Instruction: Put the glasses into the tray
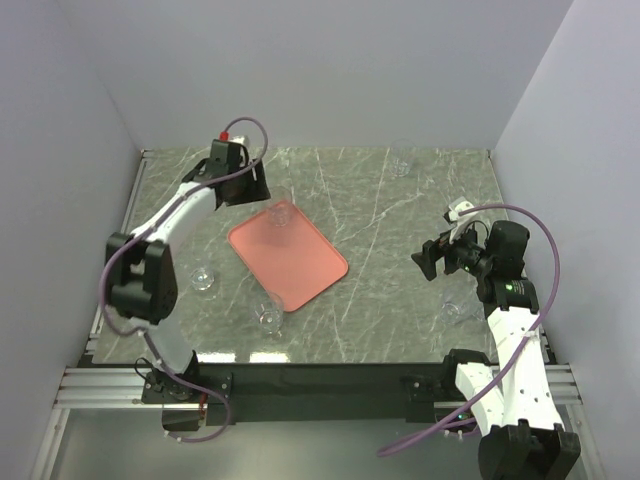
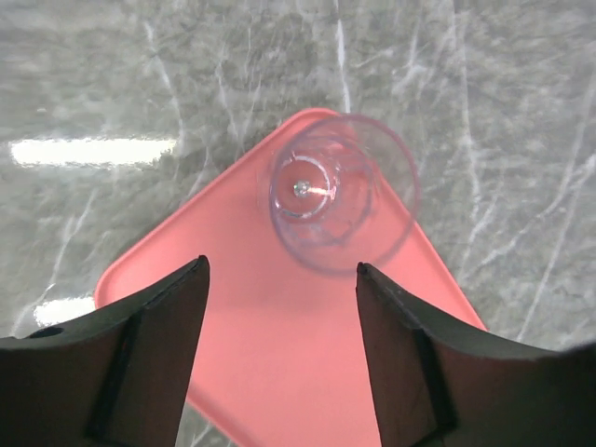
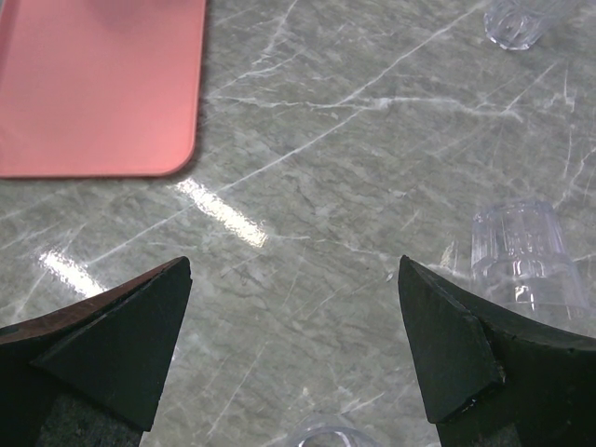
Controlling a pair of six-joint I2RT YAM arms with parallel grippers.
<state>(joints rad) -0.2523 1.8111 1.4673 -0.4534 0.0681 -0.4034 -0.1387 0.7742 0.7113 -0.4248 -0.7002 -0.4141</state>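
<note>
I should next move my right gripper to the left in the top view to the glass standing off the tray's near corner, over and down onto the glass's tray-side rim [image 1: 274,303].
The salmon-pink tray [image 1: 295,262] lies left of centre on the marble table. One clear glass [image 1: 279,213] stands on its far corner; in the left wrist view this glass [image 2: 340,191] is just beyond my fingertips, on the tray [image 2: 279,363]. My left gripper [image 1: 262,192] [image 2: 281,270] is open and empty above that corner. Other glasses stand on the table to the left [image 1: 203,280], in front of the tray [image 1: 270,318] and at the back right [image 1: 400,167]. My right gripper [image 1: 428,262] [image 3: 293,270] is open and empty above bare table, with a glass [image 3: 519,251] to its right.
The right wrist view shows the tray's corner [image 3: 93,84] at the upper left, another glass [image 3: 517,20] at the top right and a glass rim [image 3: 326,436] at the bottom edge. Grey walls enclose the table on three sides. The arm bases sit at the near edge.
</note>
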